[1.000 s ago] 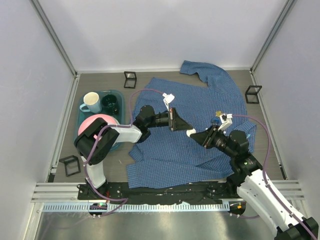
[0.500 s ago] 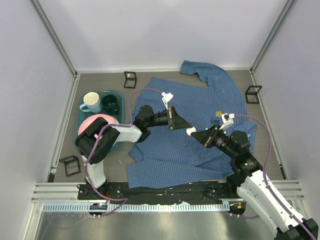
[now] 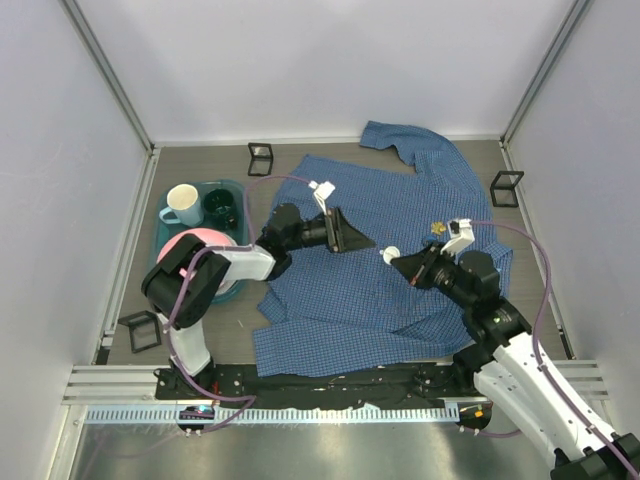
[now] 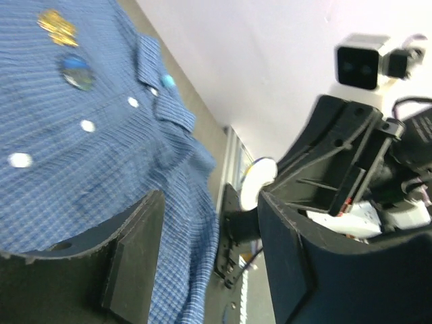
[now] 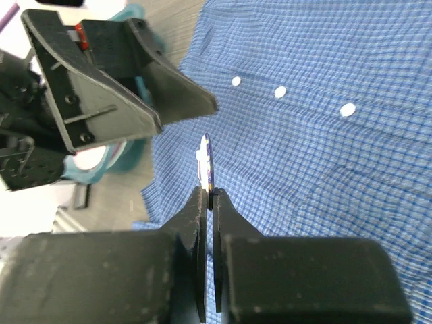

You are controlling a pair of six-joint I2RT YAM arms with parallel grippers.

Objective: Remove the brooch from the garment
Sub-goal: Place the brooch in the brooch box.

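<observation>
I will next carry the brooch (image 3: 391, 255) outward into an empty black brooch box (image 3: 506, 188) and release it, as the box stands outward of my right gripper and to its right in the top view.
The garment (image 3: 400, 200) is a blue checked shirt spread over the table, also filling the right wrist view (image 5: 324, 135) and the left wrist view (image 4: 67, 155). My right gripper (image 5: 209, 192) is shut on the brooch (image 5: 206, 158), a thin round disc seen edge-on and held just above the cloth. From above, the brooch (image 3: 391, 255) shows as a white disc at the right gripper (image 3: 399, 261) tips. My left gripper (image 3: 352, 240) stands open a little to the left, with nothing between its fingers (image 4: 135, 250). A gold pin (image 4: 57, 25) and a blue round pin (image 4: 75, 71) sit on the shirt.
A teal tray (image 3: 238, 190) at the left holds a white mug (image 3: 182, 205), a dark green cup (image 3: 220, 208) and a pink bowl (image 3: 190, 245). Small black brackets stand at the back (image 3: 260, 158), the right (image 3: 506, 187) and the front left (image 3: 142, 330).
My left gripper has opened, let go of the brooch and drawn back to the left. My right gripper has shut on the brooch and shifted slightly right with it.
</observation>
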